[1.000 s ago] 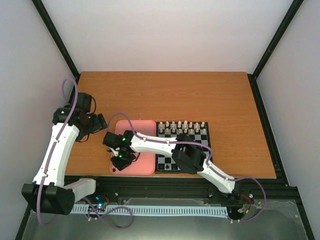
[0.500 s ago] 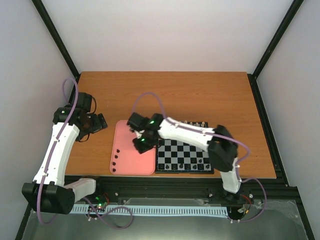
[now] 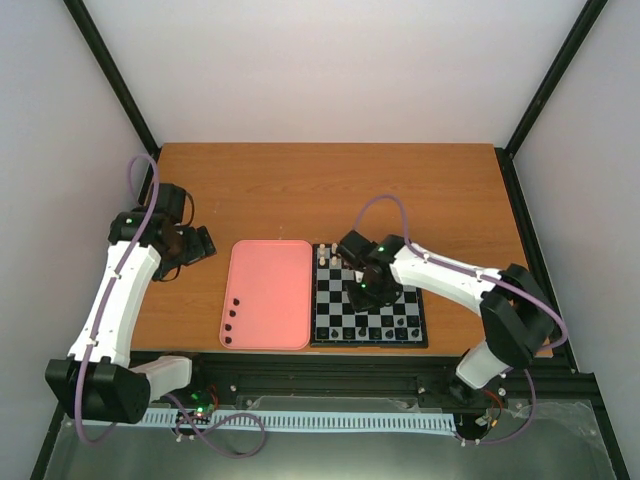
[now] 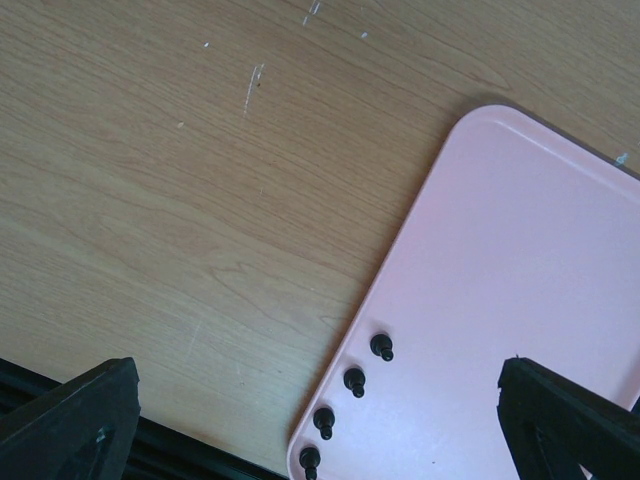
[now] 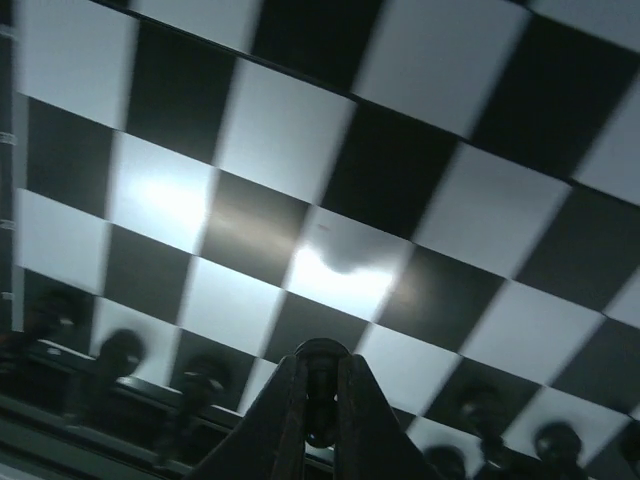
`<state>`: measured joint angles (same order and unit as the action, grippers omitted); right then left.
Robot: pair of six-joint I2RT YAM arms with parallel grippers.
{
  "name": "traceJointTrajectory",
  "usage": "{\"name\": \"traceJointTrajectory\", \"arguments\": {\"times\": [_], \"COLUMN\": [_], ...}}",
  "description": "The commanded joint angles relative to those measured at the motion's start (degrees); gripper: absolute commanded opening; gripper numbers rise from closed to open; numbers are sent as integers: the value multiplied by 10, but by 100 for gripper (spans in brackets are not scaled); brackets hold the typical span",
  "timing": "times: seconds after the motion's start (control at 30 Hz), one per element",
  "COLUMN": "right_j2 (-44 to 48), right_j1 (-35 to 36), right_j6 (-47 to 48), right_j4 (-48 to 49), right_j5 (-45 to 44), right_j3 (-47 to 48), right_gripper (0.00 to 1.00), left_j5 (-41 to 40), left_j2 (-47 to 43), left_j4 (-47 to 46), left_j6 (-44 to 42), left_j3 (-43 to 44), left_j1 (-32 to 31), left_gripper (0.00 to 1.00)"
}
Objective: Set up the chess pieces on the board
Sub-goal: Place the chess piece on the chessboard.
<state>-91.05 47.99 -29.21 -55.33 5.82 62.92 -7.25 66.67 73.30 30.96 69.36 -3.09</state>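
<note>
My right gripper will shift right in the top view, lower onto the empty white square beside the black pieces and release.
The board (image 3: 340,320) lies right of the pink tray (image 3: 268,290). My right gripper (image 3: 362,292) hovers over the board's middle, shut on a small black chess piece (image 5: 320,385) held between its fingers above the checks (image 5: 340,275). Several black pieces (image 3: 385,331) stand along the board's near row. Several more black pieces (image 4: 353,381) stand in a line at the tray's near left edge, also seen from above (image 3: 230,320). My left gripper (image 3: 200,243) is over the bare table left of the tray, open and empty; its fingertips (image 4: 80,420) show at the frame's lower corners.
Cream-white pieces (image 3: 326,256) stand on the board's far rows, partly hidden by my right arm. The wooden table (image 3: 300,190) stretches behind the tray and board. A black frame rail (image 3: 330,362) runs along the near edge.
My right gripper has moved from the tray's near left corner, across the tray, to over the middle of the board, carrying a black piece. The left arm has stayed put.
</note>
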Motion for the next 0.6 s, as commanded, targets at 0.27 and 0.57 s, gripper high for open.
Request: {"name": "traceJointTrajectory", "arguments": {"times": [0.27, 0.57], "right_j2": [44, 39], "right_j1": [-36, -37], "right_j6": [-7, 1], "right_j4": [22, 30], "right_j5": [-9, 2], "right_j3": [-78, -98], "right_gripper": [3, 3], "left_j5": [8, 10], "left_j2": [15, 14], "left_j4": [-16, -19], "left_j6": [-7, 3], "left_j3": [6, -3], "left_j1": [3, 2], "left_gripper": [100, 100]}}
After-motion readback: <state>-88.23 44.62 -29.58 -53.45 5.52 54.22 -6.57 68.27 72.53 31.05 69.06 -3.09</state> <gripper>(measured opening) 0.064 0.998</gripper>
